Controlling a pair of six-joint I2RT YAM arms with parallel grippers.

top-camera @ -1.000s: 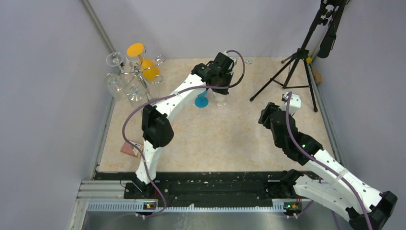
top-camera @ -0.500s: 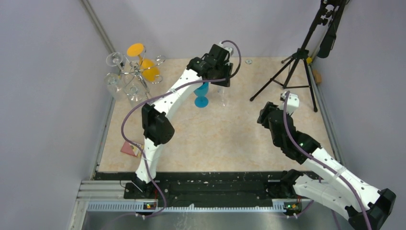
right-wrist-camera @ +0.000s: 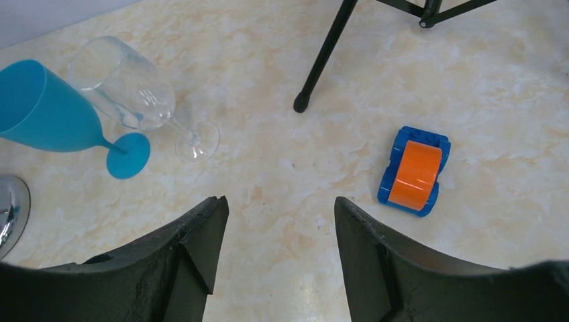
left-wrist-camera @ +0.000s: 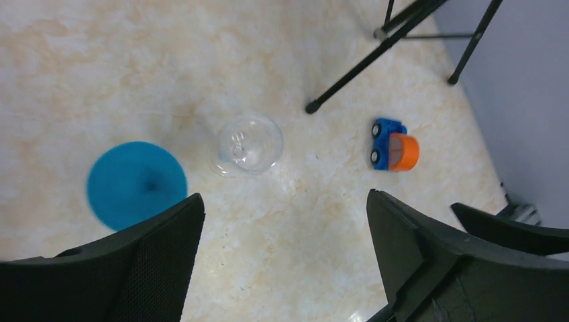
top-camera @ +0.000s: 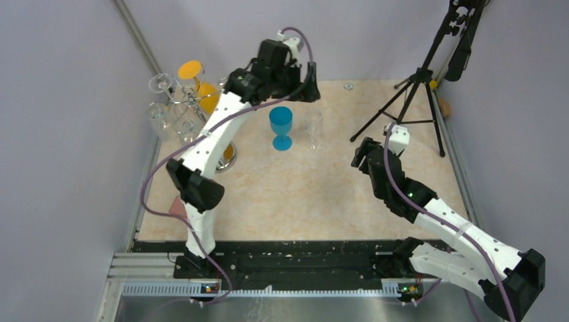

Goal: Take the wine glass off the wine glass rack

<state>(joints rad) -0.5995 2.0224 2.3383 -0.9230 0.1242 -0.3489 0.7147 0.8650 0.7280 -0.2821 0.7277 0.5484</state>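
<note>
My left gripper will next swing past the rack onto the upturned foot of its outermost clear glass (top-camera: 158, 109), which hangs to the left of my gripper in the top view.
The chrome wine glass rack (top-camera: 190, 104) stands at the table's back left, with clear glasses (top-camera: 161, 115) and one orange one hanging on its arms. A clear wine glass (top-camera: 313, 129) stands upright on the table beside a blue wine glass (top-camera: 281, 126); both also show from above, the clear wine glass (left-wrist-camera: 247, 144) and the blue wine glass (left-wrist-camera: 136, 184). My left gripper (top-camera: 307, 79) hovers high above them, open and empty, its jaws wide apart. My right gripper (top-camera: 359, 157) is open and empty, to the right of the clear wine glass (right-wrist-camera: 127, 84).
A black camera tripod (top-camera: 419, 87) stands at the back right, one leg (right-wrist-camera: 327, 57) reaching toward the glasses. A blue and orange toy (right-wrist-camera: 412, 171) lies near that leg. The rack's shiny base (right-wrist-camera: 10, 204) shows at the left edge. A pink card (top-camera: 180, 208) lies front left.
My left gripper opened, let go of the clear wine glass beside the blue one, and rose up and back to the left. The right arm shifted slightly left and opened a little.
</note>
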